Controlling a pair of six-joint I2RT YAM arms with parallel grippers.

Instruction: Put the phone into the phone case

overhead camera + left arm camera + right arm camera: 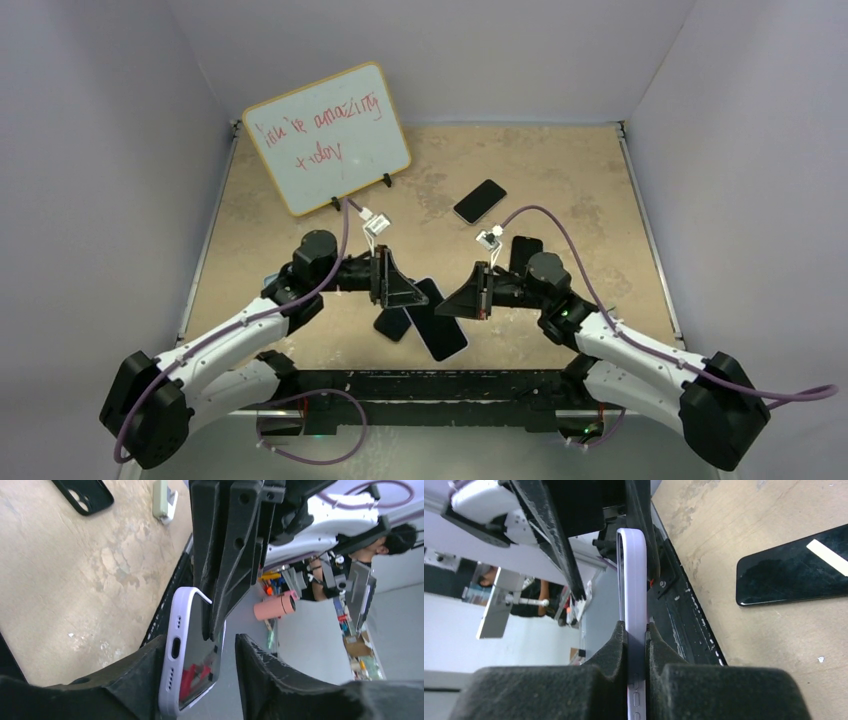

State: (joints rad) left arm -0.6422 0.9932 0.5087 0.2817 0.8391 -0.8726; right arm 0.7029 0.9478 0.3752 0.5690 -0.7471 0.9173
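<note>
The phone already sits inside, so the robot's right gripper will next turn the lilac case [176, 620] flat with the screen up and lower it onto the table to release it.
A phone with a dark glossy screen [200, 665] sits in a lilac case [176, 620], held with its screen facing up above the table, between the two arms. My right gripper [636, 627] is shut on the case's long side [634, 570]; in the top view it [452, 300] reaches in from the right. My left gripper [200, 642] is open around the case's bottom end. Its left finger [145, 665] touches the case's back and its right finger [260, 665] stands clear of the screen. In the top view it [412, 296] comes from the left.
A black phone [480, 200] lies behind the grippers and shows in the right wrist view [794, 570]. A black case [524, 250] lies by the right arm [82, 495]. Another dark phone-shaped thing [392, 323] lies under the left gripper. A whiteboard [330, 135] stands at the back left.
</note>
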